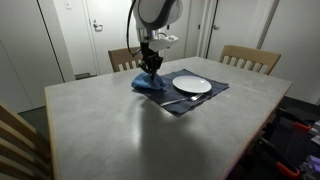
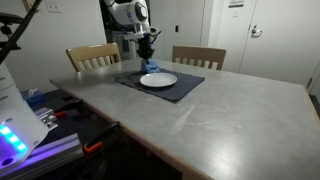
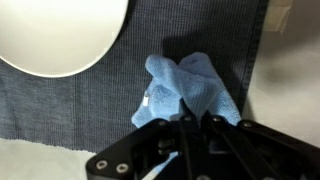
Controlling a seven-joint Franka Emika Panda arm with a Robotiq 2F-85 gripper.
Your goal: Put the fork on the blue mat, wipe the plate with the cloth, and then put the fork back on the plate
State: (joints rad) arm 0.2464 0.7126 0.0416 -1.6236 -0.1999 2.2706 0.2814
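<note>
The pinched fold will go down slightly over the mat's corner next, and my gripper will open.
A white plate (image 1: 192, 85) sits on the dark blue mat (image 1: 210, 97); both also show in an exterior view (image 2: 158, 79) and in the wrist view (image 3: 50, 30). A thin silver fork (image 1: 184, 100) lies on the mat beside the plate, toward the table's middle. A light blue cloth (image 3: 185, 88) lies crumpled at the mat's corner (image 1: 148, 86) (image 2: 151, 67). My gripper (image 3: 195, 128) is a little above the table, its fingers closed together with a fold of cloth pinched between them. It shows in both exterior views (image 1: 150, 68) (image 2: 147, 52).
The grey table (image 1: 120, 130) has wooden chairs at its far side (image 1: 125, 58) (image 1: 250, 58). A chair back stands at the near corner (image 1: 15, 140). Equipment with lights sits on a stand beside the table (image 2: 20, 130).
</note>
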